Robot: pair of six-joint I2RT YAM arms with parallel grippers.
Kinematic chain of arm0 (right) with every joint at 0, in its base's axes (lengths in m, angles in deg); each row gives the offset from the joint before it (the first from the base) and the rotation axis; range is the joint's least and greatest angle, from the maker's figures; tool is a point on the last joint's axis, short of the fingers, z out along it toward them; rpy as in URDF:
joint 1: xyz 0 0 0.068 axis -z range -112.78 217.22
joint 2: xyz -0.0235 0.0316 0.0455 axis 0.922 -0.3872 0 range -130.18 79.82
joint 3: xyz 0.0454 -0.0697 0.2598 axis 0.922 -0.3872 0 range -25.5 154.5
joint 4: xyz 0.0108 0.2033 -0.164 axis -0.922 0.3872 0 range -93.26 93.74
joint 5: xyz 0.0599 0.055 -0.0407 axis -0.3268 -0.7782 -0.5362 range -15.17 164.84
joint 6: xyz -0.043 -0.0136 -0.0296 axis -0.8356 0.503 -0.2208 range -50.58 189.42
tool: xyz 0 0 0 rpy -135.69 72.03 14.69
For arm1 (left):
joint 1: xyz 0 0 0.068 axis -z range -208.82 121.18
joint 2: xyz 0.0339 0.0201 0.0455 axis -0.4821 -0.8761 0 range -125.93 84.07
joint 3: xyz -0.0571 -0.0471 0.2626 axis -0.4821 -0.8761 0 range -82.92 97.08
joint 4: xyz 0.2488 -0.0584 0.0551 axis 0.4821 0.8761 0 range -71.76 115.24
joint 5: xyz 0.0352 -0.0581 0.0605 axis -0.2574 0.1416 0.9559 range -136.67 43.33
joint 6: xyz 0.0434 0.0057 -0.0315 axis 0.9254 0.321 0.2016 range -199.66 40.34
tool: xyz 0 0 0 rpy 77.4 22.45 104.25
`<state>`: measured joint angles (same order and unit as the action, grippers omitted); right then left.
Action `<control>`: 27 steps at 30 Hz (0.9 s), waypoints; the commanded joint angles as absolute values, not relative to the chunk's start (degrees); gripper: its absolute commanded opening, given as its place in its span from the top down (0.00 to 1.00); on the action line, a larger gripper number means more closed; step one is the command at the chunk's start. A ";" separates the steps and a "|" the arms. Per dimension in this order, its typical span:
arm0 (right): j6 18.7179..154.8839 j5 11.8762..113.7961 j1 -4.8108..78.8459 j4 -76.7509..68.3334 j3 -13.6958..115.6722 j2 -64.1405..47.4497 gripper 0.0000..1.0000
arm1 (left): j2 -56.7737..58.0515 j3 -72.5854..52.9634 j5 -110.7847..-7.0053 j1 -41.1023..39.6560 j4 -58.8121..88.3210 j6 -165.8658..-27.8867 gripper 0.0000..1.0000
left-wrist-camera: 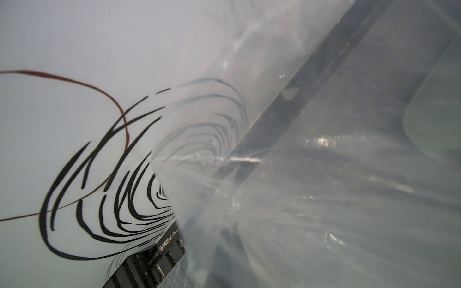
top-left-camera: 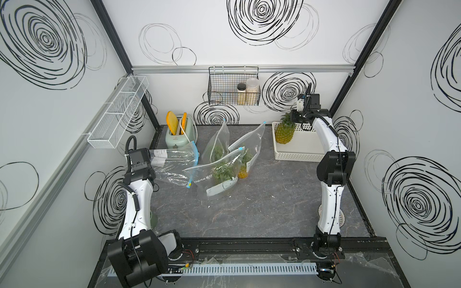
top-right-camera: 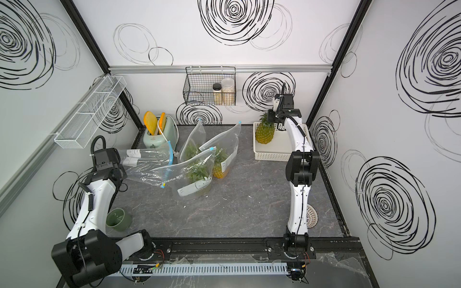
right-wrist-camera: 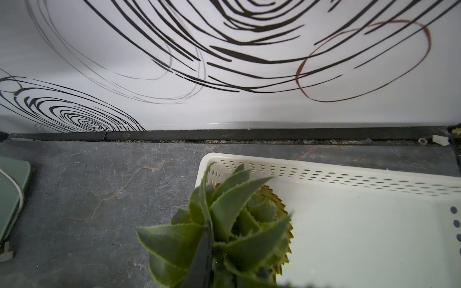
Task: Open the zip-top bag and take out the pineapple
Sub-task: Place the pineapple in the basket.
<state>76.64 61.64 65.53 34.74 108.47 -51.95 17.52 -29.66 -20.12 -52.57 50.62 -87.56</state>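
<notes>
I need to lower my left gripper a little next, toward the grey tabletop just below it, and let go of the bag's bottom there, because the bag is empty.
A yellow pineapple [top-left-camera: 284,133] [top-right-camera: 265,133] stands upright in the left end of the white basket [top-left-camera: 301,149] [top-right-camera: 274,155] at the back right. My right gripper [top-left-camera: 294,117] [top-right-camera: 270,116] [right-wrist-camera: 232,269] is shut on its green crown [right-wrist-camera: 232,224]. I cannot tell whether the fruit rests on the basket floor. At the left, my left gripper [top-left-camera: 153,172] [top-right-camera: 123,172] [left-wrist-camera: 230,232] is shut on the bottom of an empty zip-top bag [top-left-camera: 174,162] [top-right-camera: 147,162] [left-wrist-camera: 324,199]. The bag's blue zip end points toward the middle, and its film veils the left wrist view.
Three more clear bags [top-left-camera: 224,174], one holding a pineapple and two with green leaves inside, lie in the middle of the grey table. A green toaster [top-left-camera: 178,132] stands at the back left, and a green cup [top-right-camera: 118,219] sits by the left arm. A wire basket [top-left-camera: 233,92] hangs on the back wall.
</notes>
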 commanded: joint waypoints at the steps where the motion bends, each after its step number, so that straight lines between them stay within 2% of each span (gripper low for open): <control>1: 75.59 58.49 65.14 29.05 111.25 -52.27 1.00 | 18.25 -31.05 -20.30 -53.15 48.14 -86.78 1.00; 5: 75.48 56.78 65.19 28.97 111.08 -52.34 0.75 | 16.91 -33.32 -21.40 -53.43 47.29 -86.95 1.00; 10: 75.89 56.66 65.11 27.05 107.77 -48.93 0.51 | 14.57 -34.51 -21.71 -54.93 46.39 -86.38 1.00; 15: 75.75 56.88 64.63 25.14 101.77 -42.36 0.45 | 12.94 -32.86 -21.80 -56.33 46.17 -85.82 1.00; 27: 75.15 57.48 61.89 19.04 86.32 -24.95 0.42 | 7.68 -29.90 -22.87 -56.09 44.15 -85.93 1.00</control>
